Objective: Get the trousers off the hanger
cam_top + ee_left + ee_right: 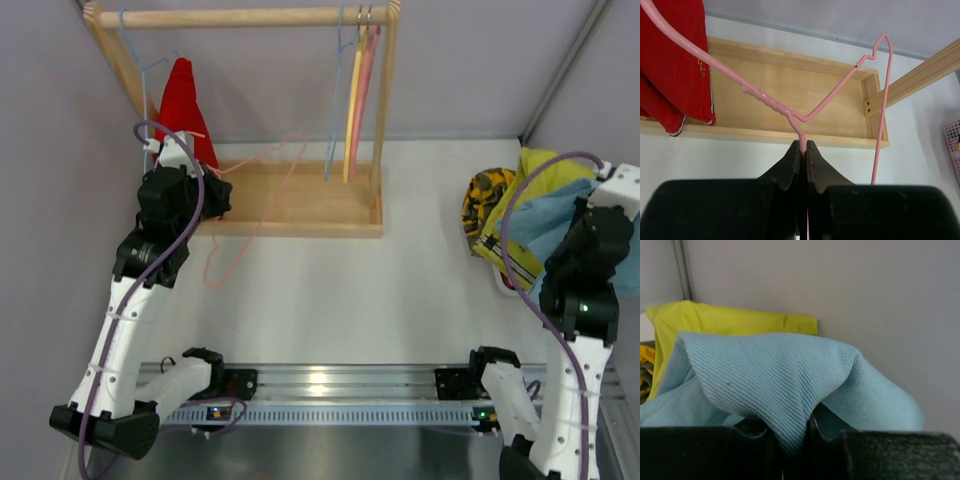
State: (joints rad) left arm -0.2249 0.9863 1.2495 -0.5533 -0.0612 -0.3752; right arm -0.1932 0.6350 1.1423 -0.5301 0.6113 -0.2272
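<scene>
I will move my right gripper outward over the far end of the yellow-green trousers [535,175] [730,320] and release the light blue fold there, since that trouser end lies uncovered.
The red garment [185,100] hangs on a blue hanger [128,45] at the left end of the wooden rack; it also shows [675,65] in the left wrist view. My left gripper [804,146] is shut on the wire of an empty pink hanger [772,104], which slants over the rack's base. At the far right lie the light blue trousers [548,225] on the yellow-green cloth [535,175]. My right gripper [795,432] is shut on a raised fold of the light blue trousers [775,375], with the yellow-green cloth [730,320] behind.
The rack's wooden base tray [330,205] sits at the back with its rod [240,17] above. Blue, yellow and pink empty hangers [352,100] hang at the rod's right end. A yellow-and-black patterned cloth [485,195] lies beside the pile. Grey walls close in on both sides.
</scene>
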